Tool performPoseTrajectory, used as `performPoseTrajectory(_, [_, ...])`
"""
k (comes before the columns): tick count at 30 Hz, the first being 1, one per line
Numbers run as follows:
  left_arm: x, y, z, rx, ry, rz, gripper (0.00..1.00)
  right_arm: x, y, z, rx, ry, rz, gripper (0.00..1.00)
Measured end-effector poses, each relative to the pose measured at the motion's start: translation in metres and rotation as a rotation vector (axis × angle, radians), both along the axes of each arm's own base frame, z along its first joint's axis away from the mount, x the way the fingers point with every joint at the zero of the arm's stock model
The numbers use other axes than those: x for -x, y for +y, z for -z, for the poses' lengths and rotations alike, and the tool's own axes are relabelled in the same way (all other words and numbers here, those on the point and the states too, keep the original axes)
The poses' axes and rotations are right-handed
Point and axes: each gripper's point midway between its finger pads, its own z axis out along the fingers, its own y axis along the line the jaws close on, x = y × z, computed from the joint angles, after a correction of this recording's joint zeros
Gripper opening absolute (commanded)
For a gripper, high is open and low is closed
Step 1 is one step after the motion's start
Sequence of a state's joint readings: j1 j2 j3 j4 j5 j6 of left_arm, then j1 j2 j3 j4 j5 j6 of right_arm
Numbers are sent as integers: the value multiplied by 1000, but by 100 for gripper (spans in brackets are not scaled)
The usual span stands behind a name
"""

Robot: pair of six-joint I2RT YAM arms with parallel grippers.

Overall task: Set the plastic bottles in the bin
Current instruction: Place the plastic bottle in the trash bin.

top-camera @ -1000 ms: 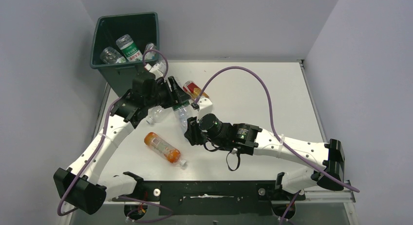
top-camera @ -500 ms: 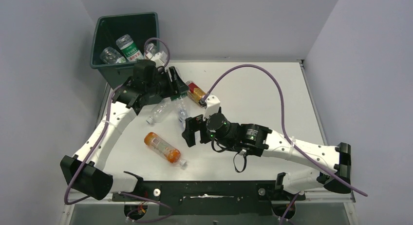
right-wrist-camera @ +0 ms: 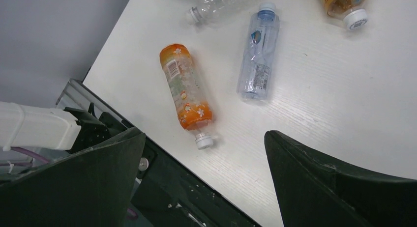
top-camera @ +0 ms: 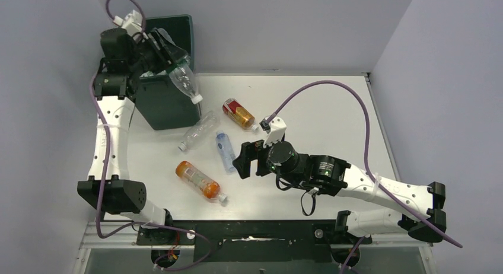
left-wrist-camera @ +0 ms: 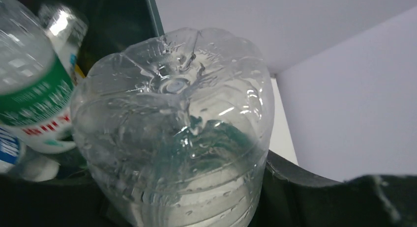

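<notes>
My left gripper will next move outward toward the far side of the green bin (top-camera: 171,28) (left-wrist-camera: 114,29) before it opens, because the clear bottle's white cap sticks out past the bin's near rim.
My left gripper (top-camera: 161,56) is raised over the dark green bin (top-camera: 167,109) and is shut on a clear plastic bottle (top-camera: 182,78), whose white cap hangs down past the bin's right rim. The left wrist view is filled by that bottle's base (left-wrist-camera: 172,138), with a green-labelled bottle (left-wrist-camera: 29,99) lying inside the bin. On the table lie a clear bottle (top-camera: 199,130), a blue-capped bottle (top-camera: 224,150), an orange bottle (top-camera: 200,181) and an amber bottle (top-camera: 239,114). My right gripper (top-camera: 244,159) stands open just right of the blue-capped bottle, holding nothing.
In the right wrist view the orange bottle (right-wrist-camera: 187,97) lies near the table's front edge, above the black base rail (right-wrist-camera: 162,187). Purple cables loop over both arms. Grey walls close in the table on three sides.
The left arm has swung up from the table to the bin with the clear bottle in its grip. The right gripper has opened and drawn back to the right.
</notes>
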State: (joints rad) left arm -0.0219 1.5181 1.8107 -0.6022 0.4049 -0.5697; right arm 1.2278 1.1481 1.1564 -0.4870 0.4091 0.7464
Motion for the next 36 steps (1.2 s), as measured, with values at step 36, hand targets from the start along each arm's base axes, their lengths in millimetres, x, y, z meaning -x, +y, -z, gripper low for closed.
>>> performPoseTrajectory(36, [-156,95,-26,-28,-306,-94,68,-9,2,58,146,123,14,98])
